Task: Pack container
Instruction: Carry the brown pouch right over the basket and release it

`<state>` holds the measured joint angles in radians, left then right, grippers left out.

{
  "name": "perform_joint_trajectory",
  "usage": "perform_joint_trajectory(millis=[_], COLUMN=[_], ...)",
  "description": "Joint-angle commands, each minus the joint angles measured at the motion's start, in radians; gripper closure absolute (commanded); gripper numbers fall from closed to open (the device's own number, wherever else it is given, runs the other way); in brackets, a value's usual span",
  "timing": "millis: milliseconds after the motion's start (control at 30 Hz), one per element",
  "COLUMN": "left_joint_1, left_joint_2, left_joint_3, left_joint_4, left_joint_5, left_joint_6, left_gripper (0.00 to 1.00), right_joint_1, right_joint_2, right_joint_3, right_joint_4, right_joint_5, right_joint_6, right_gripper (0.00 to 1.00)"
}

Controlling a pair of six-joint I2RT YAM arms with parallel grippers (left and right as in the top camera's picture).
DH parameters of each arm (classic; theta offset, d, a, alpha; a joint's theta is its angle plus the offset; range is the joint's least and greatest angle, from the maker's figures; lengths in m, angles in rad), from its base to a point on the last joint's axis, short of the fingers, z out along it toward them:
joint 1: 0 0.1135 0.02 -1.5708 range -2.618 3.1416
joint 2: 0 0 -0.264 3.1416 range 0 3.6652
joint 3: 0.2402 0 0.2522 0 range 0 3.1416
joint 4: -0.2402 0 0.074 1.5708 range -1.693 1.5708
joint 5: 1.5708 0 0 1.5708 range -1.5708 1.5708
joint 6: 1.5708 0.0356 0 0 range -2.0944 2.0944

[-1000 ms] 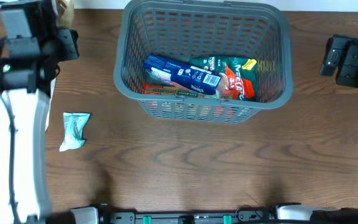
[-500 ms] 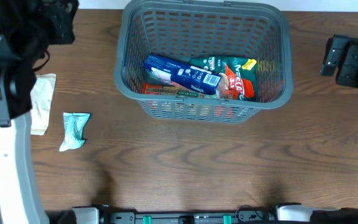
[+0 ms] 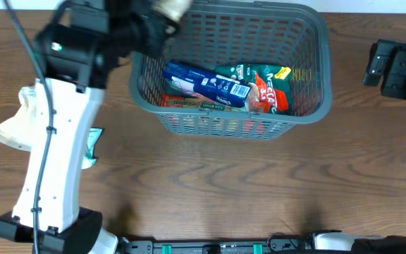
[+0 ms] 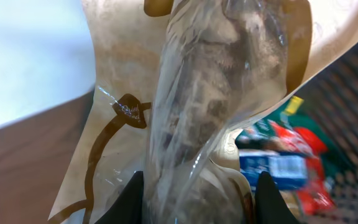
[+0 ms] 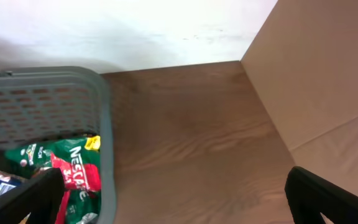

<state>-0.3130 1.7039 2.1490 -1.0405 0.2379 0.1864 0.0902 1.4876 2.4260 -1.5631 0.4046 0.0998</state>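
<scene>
The snack packet [image 4: 210, 106] hangs over the basket's rim. I should next move my left gripper to the right in the overhead view and down over the blue packet [image 4: 273, 169] to release.
The container [image 3: 225, 121] is a dark grey lattice basket at the table's back centre; it also shows in the right wrist view [image 5: 102, 137]. Inside lie a blue packet [image 3: 206, 83] and a green and red Nescafe packet [image 3: 268, 85]. My left gripper [image 3: 162, 15] is over the basket's back left corner, shut on a clear and cream snack packet [image 4: 210, 106] with brown print. The packet fills the left wrist view between the fingers [image 4: 197, 202]. My right gripper [image 5: 182, 199] is wide open and empty, off to the right of the basket [image 3: 393, 70].
A cream packet [image 3: 18, 120] lies on the table at the left. A teal packet [image 3: 92, 147] lies beside it, partly hidden under my left arm. A tan board [image 5: 328, 74] stands at the far right.
My left arm has swung from the far left to the basket's back left corner, carrying the packet. The right arm has not moved.
</scene>
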Motion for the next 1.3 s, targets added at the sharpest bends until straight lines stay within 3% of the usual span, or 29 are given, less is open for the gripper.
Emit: perform_joint_trajectory(millis=[0, 300, 600, 1133, 1200, 1233, 1267], left_joint_1=[-0.071, -0.184, -0.184, -0.184, -0.184, -0.184, -0.184], left_joint_2=[-0.023, -0.012, 0.058, 0.224, 0.229, 0.229, 0.229], left_joint_3=[0.016, 0.016, 0.015, 0.015, 0.015, 0.015, 0.015], left_joint_4=[0.001, -0.030, -0.139, -0.134, -0.134, -0.134, -0.133], left_joint_5=[0.017, 0.017, 0.032, 0.043, 0.043, 0.043, 0.043], left_joint_6=[0.091, 0.125, 0.154, 0.164, 0.160, 0.160, 0.160], left_gripper=[0.94, 0.94, 0.94, 0.94, 0.78, 0.66, 0.46], right_joint_1=[-0.005, -0.005, -0.005, -0.005, -0.005, -0.005, -0.005], right_joint_2=[0.003, 0.003, 0.003, 0.003, 0.003, 0.003, 0.003], right_joint_3=[0.005, 0.005, 0.005, 0.005, 0.005, 0.005, 0.005], right_joint_4=[-0.002, -0.002, -0.002, -0.002, -0.002, -0.002, -0.002], right_joint_5=[0.014, 0.014, 0.014, 0.014, 0.014, 0.014, 0.014], right_joint_6=[0.016, 0.016, 0.016, 0.016, 0.016, 0.016, 0.016], right_gripper=[0.01, 0.01, 0.01, 0.01, 0.01, 0.01, 0.01])
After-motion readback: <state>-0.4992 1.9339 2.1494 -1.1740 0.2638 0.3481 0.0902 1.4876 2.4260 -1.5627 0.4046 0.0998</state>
